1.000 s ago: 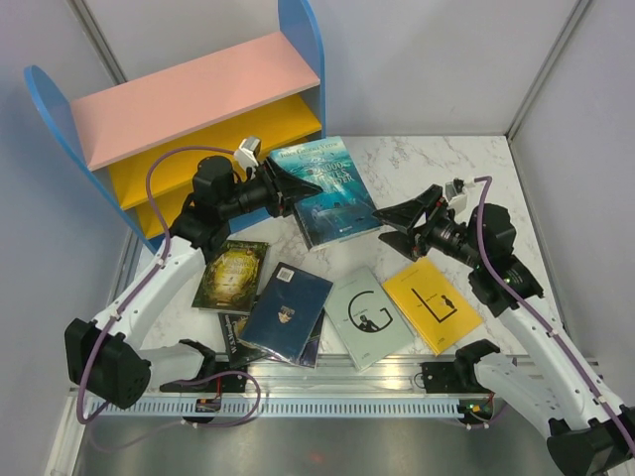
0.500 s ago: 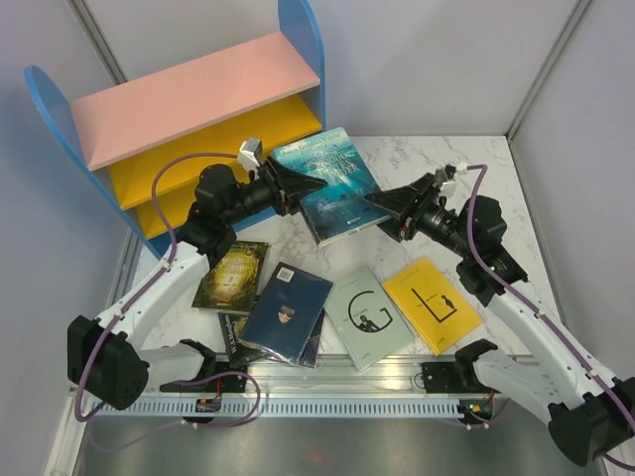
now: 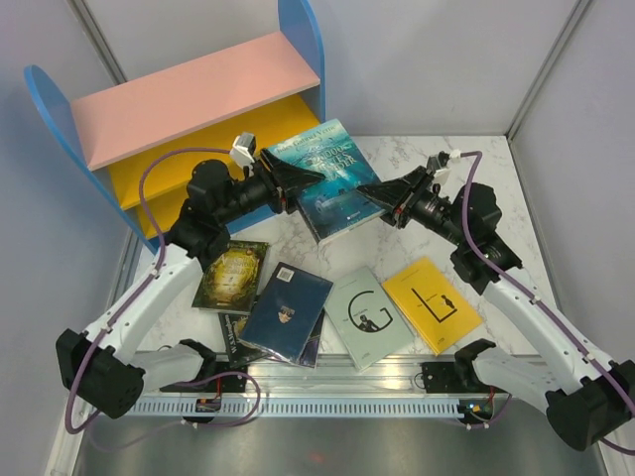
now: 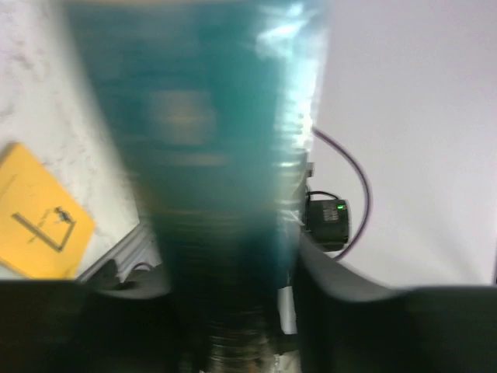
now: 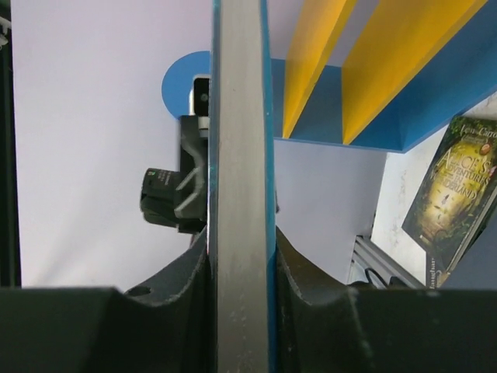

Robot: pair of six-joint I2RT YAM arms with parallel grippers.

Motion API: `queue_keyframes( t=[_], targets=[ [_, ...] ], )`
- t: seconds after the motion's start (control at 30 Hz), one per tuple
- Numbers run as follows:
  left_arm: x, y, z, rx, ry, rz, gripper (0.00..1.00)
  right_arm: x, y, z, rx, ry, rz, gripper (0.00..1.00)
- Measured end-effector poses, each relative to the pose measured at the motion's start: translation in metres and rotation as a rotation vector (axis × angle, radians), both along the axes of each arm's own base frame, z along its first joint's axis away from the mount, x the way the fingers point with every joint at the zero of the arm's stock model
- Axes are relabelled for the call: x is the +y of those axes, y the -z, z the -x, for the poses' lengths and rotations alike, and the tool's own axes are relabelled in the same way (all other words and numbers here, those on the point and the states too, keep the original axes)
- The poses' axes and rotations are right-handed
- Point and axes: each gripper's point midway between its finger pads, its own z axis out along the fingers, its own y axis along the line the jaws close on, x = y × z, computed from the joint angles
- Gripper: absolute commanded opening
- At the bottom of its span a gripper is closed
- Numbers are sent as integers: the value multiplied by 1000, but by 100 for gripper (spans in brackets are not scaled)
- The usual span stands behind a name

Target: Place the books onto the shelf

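Observation:
The pink top board is empty, so my right gripper should carry the teal-blue book (image 3: 332, 177) outward onto that board's end by the blue panel, then open.
A teal-blue book (image 3: 332, 177) hangs tilted above the table, just in front of the shelf (image 3: 198, 94). My left gripper (image 3: 301, 181) is opening around its left edge, and my right gripper (image 3: 374, 193) is shut on its right edge. In the left wrist view the book (image 4: 210, 155) is a blur between the jaws of the left gripper (image 4: 225, 311). In the right wrist view the book (image 5: 241, 140) stands edge-on, pinched by the right gripper (image 5: 241, 256). The shelf's yellow boards (image 5: 388, 54) lie beyond it.
More books lie flat on the table near the arm bases: a green-gold one (image 3: 231, 275), a navy one (image 3: 286, 309) on top of a black one (image 3: 233, 339), a pale grey one (image 3: 367, 317) and a yellow one (image 3: 432, 302). Grey walls close in the back and right.
My right gripper has moved left to the teal-blue book's right edge and shut on it. The book has risen and shifted slightly toward the shelf, with the left gripper now letting go of it.

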Motion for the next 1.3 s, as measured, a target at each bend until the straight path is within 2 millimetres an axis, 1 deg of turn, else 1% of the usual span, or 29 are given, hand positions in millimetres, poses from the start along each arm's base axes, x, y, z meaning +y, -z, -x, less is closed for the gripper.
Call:
queue_keyframes(
  t=[0.07, 0.1, 0.2, 0.3, 0.33, 0.4, 0.43, 0.5, 0.67, 0.73, 0.83, 0.93, 1.0, 1.07, 1.13, 1.2, 1.23, 1.3],
  targets=[
    [4, -4, 2, -14, -12, -60, 78, 2, -5, 0, -6, -7, 2, 0],
    [7, -6, 4, -22, -22, -93, 89, 3, -6, -2, 2, -9, 5, 0],
    [23, -16, 10, -56, -67, -183, 100, 8, -10, -10, 23, -12, 15, 0],
    [45, -31, 22, -101, -124, -264, 100, 14, -24, -23, 21, -18, 22, 0],
    [52, -41, 28, -131, -143, -284, 100, 15, -29, -27, 22, -17, 24, 0],
    [65, -58, 41, -188, -171, -310, 100, 18, -40, -39, 21, -11, 28, 0],
    [72, -67, 51, -222, -186, -322, 100, 19, -46, -45, 19, -9, 26, 0],
    [85, -76, 68, -266, -210, -340, 100, 22, -59, -56, 7, -8, 21, 0],
    [107, -72, 101, -299, -241, -385, 100, 35, -88, -83, -25, -22, 4, 0],
    [116, -64, 110, -296, -255, -408, 100, 40, -98, -93, -42, -30, -3, 0],
    [123, -47, 118, -269, -261, -446, 100, 49, -108, -108, -60, -38, -13, 0],
    [125, -33, 120, -234, -255, -474, 100, 58, -111, -128, -59, -42, -21, 0],
    [125, -26, 120, -215, -249, -489, 100, 64, -106, -142, -50, -38, -20, 0],
    [126, -23, 120, -204, -246, -496, 100, 70, -97, -158, -32, -31, -17, 0],
    [126, -21, 120, -199, -244, -500, 99, 78, -82, -173, -4, -22, -7, 0],
    [126, -21, 120, -197, -244, -501, 99, 84, -58, -192, 44, 1, 10, 0],
    [126, -21, 120, -197, -244, -501, 99, 87, -52, -198, 60, 5, 1, 0],
    [126, -20, 120, -196, -244, -502, 99, 91, -55, -211, 48, 27, -22, 0]
  ],
)
